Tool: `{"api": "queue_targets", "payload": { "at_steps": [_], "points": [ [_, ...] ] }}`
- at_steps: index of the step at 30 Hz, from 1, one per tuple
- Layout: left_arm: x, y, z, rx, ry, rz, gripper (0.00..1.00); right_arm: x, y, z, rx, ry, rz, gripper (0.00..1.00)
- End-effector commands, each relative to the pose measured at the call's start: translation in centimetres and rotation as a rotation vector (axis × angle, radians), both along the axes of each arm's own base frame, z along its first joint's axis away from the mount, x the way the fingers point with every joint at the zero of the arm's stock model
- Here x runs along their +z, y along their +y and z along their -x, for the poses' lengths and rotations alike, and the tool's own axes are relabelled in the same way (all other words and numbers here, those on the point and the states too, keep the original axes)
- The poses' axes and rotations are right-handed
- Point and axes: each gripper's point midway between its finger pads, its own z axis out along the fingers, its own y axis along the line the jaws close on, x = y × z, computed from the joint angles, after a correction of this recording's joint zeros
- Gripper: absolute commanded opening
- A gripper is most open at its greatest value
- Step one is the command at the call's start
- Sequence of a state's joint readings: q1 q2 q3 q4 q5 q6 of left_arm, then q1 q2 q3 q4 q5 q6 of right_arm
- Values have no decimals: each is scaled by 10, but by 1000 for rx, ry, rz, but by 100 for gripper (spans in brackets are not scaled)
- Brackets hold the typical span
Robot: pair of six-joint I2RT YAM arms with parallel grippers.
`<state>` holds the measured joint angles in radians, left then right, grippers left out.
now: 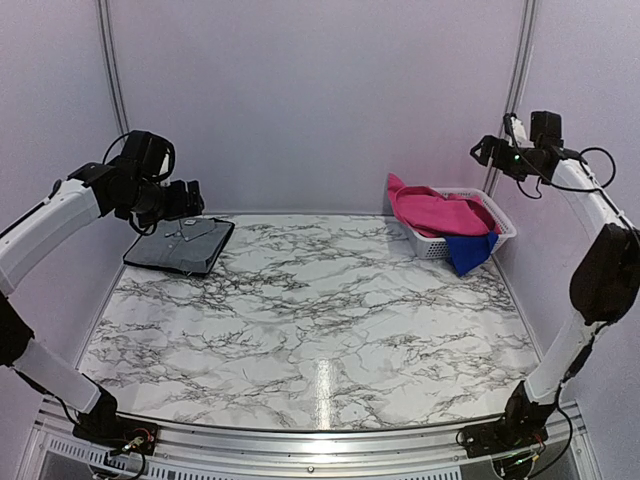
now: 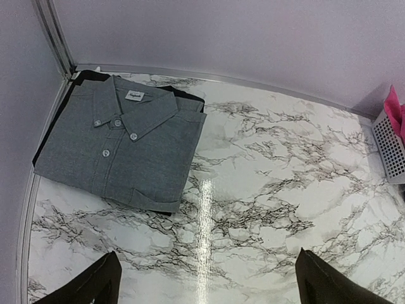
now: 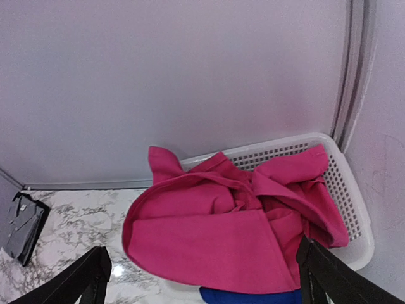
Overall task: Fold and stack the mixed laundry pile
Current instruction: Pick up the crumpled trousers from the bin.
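Observation:
The robot's right gripper will next move down to the left in the top view, onto the magenta-pink garment's bunched middle folds (image 1: 446,211) (image 3: 236,201), since that garment lies over the royal blue one.
The mixed laundry pile lies in a white mesh basket (image 1: 503,230) at the table's back right corner. Its magenta-pink garment (image 1: 440,212) is bunched up and fills the basket (image 3: 352,190), spilling over the left rim (image 3: 215,234). The royal blue garment (image 1: 468,250) hangs over the basket's near side, and only a strip of it (image 3: 247,296) shows in the right wrist view. My right gripper (image 1: 488,150) hovers high above the basket, open and empty (image 3: 202,250). My left gripper (image 1: 190,198) hangs open over the back left corner, holding nothing (image 2: 207,266).
A folded grey button shirt (image 2: 126,145) lies on a folded black garment (image 2: 85,75) at the back left (image 1: 180,245). White walls with metal corner posts (image 1: 110,70) close in the marble table (image 1: 320,310) on three sides.

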<state>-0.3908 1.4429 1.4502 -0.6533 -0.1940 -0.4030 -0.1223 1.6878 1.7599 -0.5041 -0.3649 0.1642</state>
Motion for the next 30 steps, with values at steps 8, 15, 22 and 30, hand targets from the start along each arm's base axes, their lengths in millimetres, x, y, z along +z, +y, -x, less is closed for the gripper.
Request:
{"api": "queue_targets", "payload": {
  "at_steps": [8, 15, 22, 30],
  "points": [
    [7, 21, 2, 72, -13, -48, 99, -101, -46, -49, -151, 317, 162, 99],
    [-5, 19, -5, 69, 17, -59, 99, -158, -47, -84, -147, 395, 136, 99],
    [-21, 19, -8, 78, 58, -63, 99, -215, -17, -114, -74, 442, 84, 99],
    [-28, 26, -2, 95, 77, -78, 99, -231, 26, -131, 65, 408, -38, 27]
  ]
}}
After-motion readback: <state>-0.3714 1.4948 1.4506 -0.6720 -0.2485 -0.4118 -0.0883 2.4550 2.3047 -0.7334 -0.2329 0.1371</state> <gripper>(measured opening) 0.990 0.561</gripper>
